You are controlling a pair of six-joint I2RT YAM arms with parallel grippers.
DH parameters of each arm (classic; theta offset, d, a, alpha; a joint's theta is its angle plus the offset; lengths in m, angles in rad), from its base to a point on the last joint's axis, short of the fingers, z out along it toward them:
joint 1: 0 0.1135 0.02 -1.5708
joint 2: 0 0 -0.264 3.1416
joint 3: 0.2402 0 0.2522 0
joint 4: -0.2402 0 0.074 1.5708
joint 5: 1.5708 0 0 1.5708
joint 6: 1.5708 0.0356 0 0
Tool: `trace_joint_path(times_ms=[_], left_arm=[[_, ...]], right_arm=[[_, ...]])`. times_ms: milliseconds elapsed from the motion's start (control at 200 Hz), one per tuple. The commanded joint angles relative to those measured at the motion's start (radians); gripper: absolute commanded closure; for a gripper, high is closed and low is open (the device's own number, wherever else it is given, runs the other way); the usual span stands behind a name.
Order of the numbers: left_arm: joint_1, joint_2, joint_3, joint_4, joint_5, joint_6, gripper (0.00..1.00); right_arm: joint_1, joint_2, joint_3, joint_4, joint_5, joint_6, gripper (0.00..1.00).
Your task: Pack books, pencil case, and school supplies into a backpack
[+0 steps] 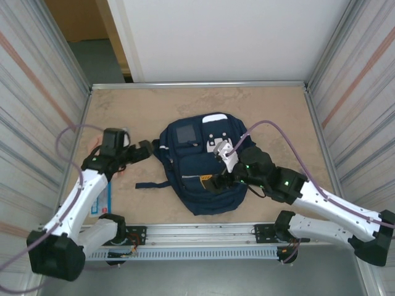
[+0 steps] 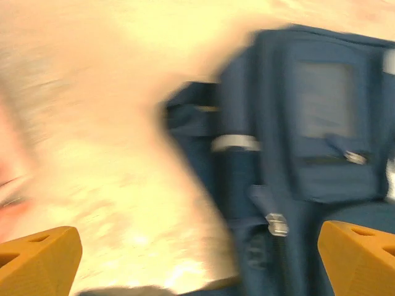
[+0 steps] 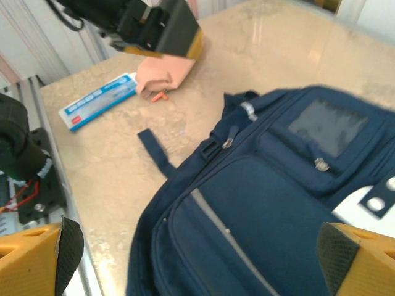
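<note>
The left gripper is above the edge of the backpack, and the peach-pink lump [image 3: 162, 75] lies off to the side, so the left gripper will swing away from the backpack and down onto the lump next.
The navy backpack [image 1: 199, 169] lies flat mid-table with its front patch up; it also appears in the right wrist view [image 3: 265, 203] and, blurred, in the left wrist view [image 2: 308, 160]. My left gripper [image 1: 146, 149] hangs open beside the backpack's left edge, with nothing between its orange fingertips [image 2: 38, 262]. My right gripper [image 1: 214, 182] is open just above the backpack's lower front pocket and holds nothing [image 3: 197, 265]. School supplies lie left of the bag: a peach-pink lump [image 3: 162, 75] and a light-blue printed oblong [image 3: 97, 100]. The books and pencil case are out of view.
A loose dark strap [image 1: 151, 184] trails left from the backpack. A small orange piece [image 3: 159, 97] lies by the pink lump. Metal walls close in the table on both sides, and the arms' base rail [image 1: 203, 234] runs along the near edge.
</note>
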Motion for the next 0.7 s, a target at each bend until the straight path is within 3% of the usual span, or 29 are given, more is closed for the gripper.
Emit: trace_joint_path(times_ms=[0,95,225,356,481,696], left_arm=[[0.177,-0.038,-0.095,-0.086,0.017,-0.109,0.01],[0.258,-0.023,-0.137,-0.044,0.063,-0.14,0.01],[0.261,0.068,-0.111,-0.056,-0.036,-0.144,0.01],[0.26,0.209,-0.084,0.066,-0.016,-0.167,0.01],[0.255,0.332,0.014,0.059,-0.135,-0.111,0.01],[0.252,0.591,0.184,-0.012,-0.219,0.016,0.06]], right_arm=[[-0.002,0.043,0.007,0.028,-0.066,0.097,0.01],[0.003,0.094,0.039,0.003,-0.07,0.099,0.01],[0.022,0.174,0.058,-0.052,-0.015,0.108,0.01],[0.042,0.213,0.021,-0.003,0.021,0.138,0.01],[0.054,0.243,0.052,-0.02,0.02,0.162,0.0],[0.065,0.26,0.069,-0.044,0.022,0.16,0.0]])
